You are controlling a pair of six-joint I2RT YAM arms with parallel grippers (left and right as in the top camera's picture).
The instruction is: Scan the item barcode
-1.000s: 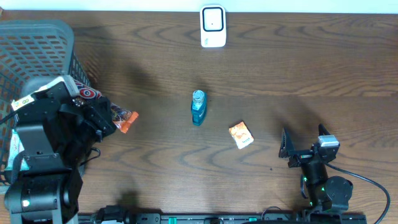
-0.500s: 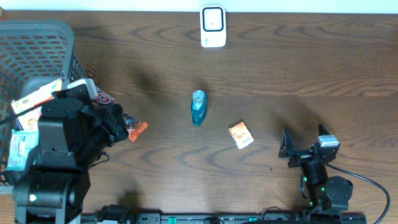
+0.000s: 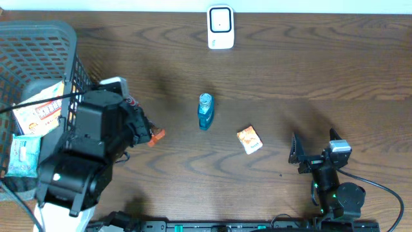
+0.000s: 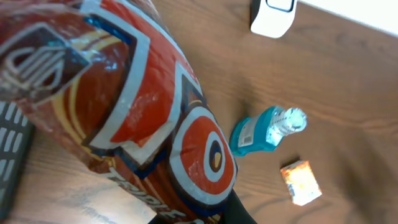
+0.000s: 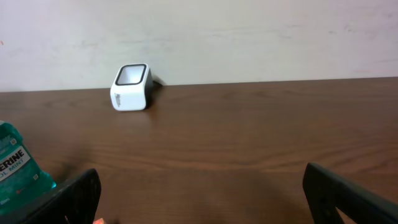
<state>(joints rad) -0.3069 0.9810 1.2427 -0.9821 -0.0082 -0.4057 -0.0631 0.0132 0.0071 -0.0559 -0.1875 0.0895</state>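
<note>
The left gripper will move over, go down and release the snack bag, because bare tabletop by the mouthwash bottle lies below the gripper, to its right in the overhead view.
A red, white and blue snack bag point(image 4: 143, 118) with a bullseye print fills the left wrist view. My left gripper point(image 3: 139, 129) is shut on it, just right of the basket. The bag's orange end point(image 3: 155, 136) sticks out past the arm in the overhead view, and one dark finger point(image 4: 240, 213) shows under the bag. The white barcode scanner point(image 3: 220, 27) stands at the table's far edge, also in the wrist views point(image 4: 273, 15) point(image 5: 130, 87). My right gripper point(image 3: 315, 147) point(image 5: 202, 193) rests open at the front right, holding nothing.
A grey mesh basket point(image 3: 38, 37) at the left holds several packets. A blue mouthwash bottle point(image 3: 205, 111) point(image 4: 267, 129) point(image 5: 15, 167) stands mid-table. A small orange packet point(image 3: 249, 140) point(image 4: 300, 182) lies to its right.
The left arm has swung right, away from the basket and out over the table, carrying the snack bag with it. The right arm has not moved.
</note>
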